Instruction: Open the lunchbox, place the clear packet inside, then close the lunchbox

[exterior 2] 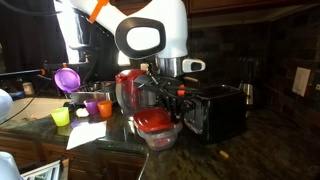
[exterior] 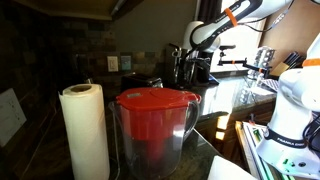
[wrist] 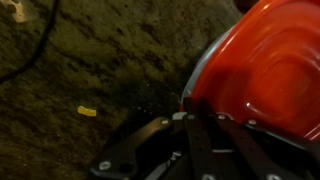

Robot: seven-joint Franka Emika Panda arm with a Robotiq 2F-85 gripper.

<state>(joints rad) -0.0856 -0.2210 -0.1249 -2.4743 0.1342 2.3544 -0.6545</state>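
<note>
The red lid, held tilted above the clear container's rim (exterior 2: 163, 132) (wrist: 203, 62) below my gripper, comes down onto that rim next, and my gripper then releases it.
The lunchbox (exterior 2: 156, 126) is a small clear container with a red rounded lid, and the container stands on the dark counter in front of the robot. In the wrist view its red lid (wrist: 265, 70) fills the right side. My gripper (wrist: 186, 120) reaches down to the lid's near rim, and its two dark fingers lie close together, closed on the rim. An exterior view shows the gripper (exterior 2: 162, 108) holding the red lid tilted above the clear container by the lid's rim. I cannot make out the clear packet in any view.
A large clear pitcher with a red lid (exterior: 155, 120) (exterior 2: 130, 85) stands behind the lunchbox. A black toaster (exterior 2: 222, 110) is beside it. Coloured cups (exterior 2: 85, 105) and a white paper (exterior 2: 88, 135) lie nearby. A paper towel roll (exterior: 85, 130) stands by the pitcher. A small yellow scrap (wrist: 87, 111) lies on the counter.
</note>
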